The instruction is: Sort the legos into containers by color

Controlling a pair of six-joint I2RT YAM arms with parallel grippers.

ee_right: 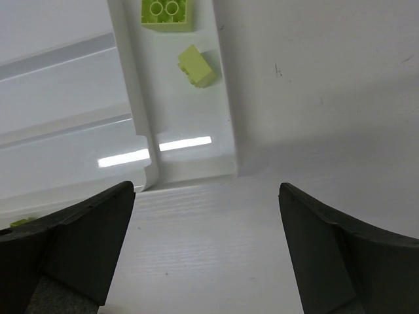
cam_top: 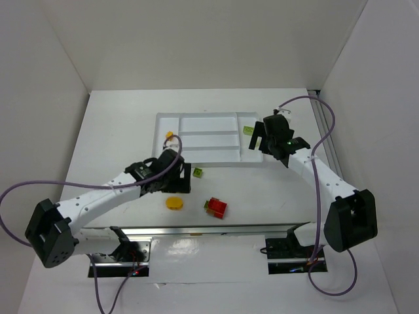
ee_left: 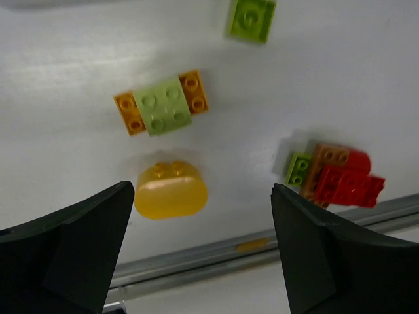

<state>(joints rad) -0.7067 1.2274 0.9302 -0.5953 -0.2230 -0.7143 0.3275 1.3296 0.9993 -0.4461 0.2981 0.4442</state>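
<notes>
My left gripper brings its open fingers down and back astride the curved ends of the round yellow-orange piece [cam_top: 174, 203] [ee_left: 171, 190] next. The piece sits below the gripper and back toward the base.
The white tray [cam_top: 209, 123] lies at the back middle of the table. An orange lego [cam_top: 169, 137] sits in its left end section. Two lime legos [ee_right: 167, 13] [ee_right: 198, 65] lie in its right end section [ee_right: 196, 118]. On the table lie a lime brick [ee_left: 251, 18], a lime brick stacked on an orange one [ee_left: 162, 104], a round yellow-orange piece [ee_left: 171, 190] and a red, orange and lime cluster [ee_left: 340, 176]. My left gripper [ee_left: 203, 248] hangs open and empty above the round piece. My right gripper [ee_right: 206, 255] is open and empty over the table beside the tray's near right corner.
A metal rail [cam_top: 216, 230] runs along the near edge in front of the arm bases. White walls close in the table on the left, back and right. A cable [cam_top: 314, 104] loops above the right arm.
</notes>
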